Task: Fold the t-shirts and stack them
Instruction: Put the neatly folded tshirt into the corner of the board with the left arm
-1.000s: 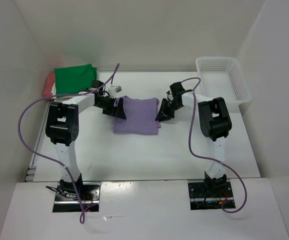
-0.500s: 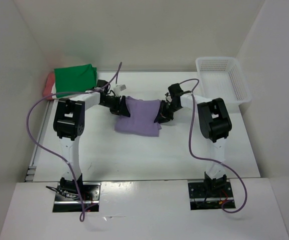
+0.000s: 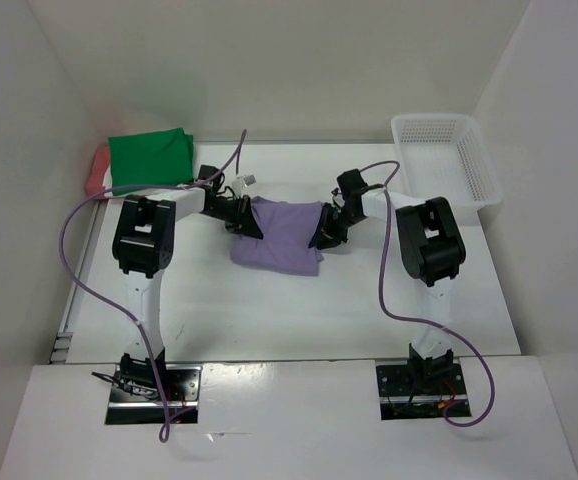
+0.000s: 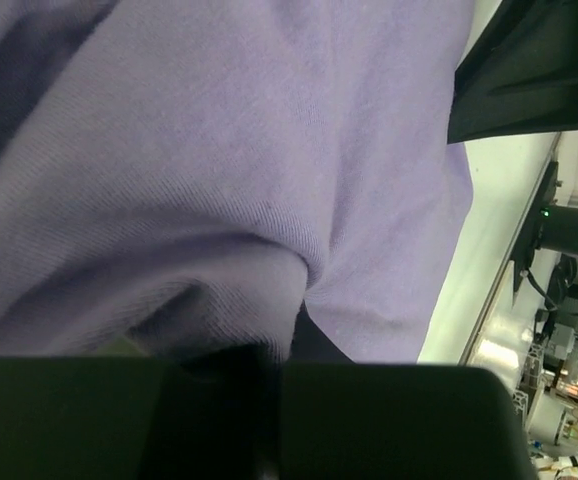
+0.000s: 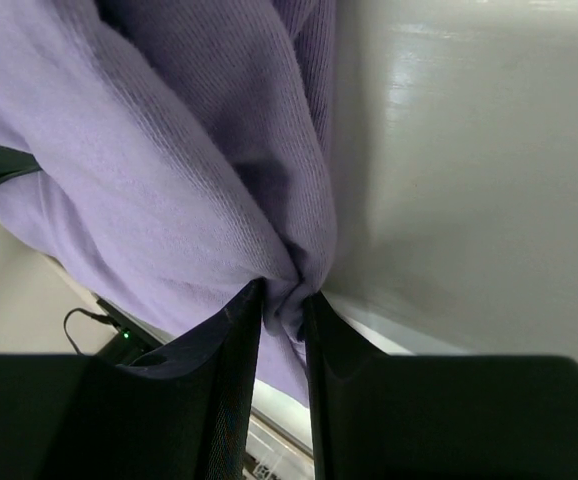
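Note:
My left gripper swings outward, to the left in the top view, and releases on top of the green t-shirt [image 3: 149,157] next. Folded t-shirts lie stacked by the wall.
The lavender t-shirt [image 3: 281,238] lies folded mid-table, its far edge bunched between the two grippers. My left gripper [image 3: 248,216] is at the middle of its left edge. In the left wrist view the lavender cloth [image 4: 229,150] fills the frame and a fold of it disappears between the dark closed jaws [image 4: 274,352]. My right gripper [image 3: 325,228] holds the right edge around the middle, and its two black fingers [image 5: 224,365] pinch a tuck of lavender cloth [image 5: 287,300]. A green t-shirt [image 3: 149,157] lies folded at the back left on top of a salmon-red t-shirt [image 3: 96,168].
A white mesh basket [image 3: 447,155] stands at the back right against the wall. White walls close in the table [image 3: 299,310] on the left, back and right. Purple cables loop beside each arm.
My left gripper has moved in onto the lavender shirt's left edge and shut on it. The shirt's far edge has bunched up and shifted slightly. The right gripper keeps its grip.

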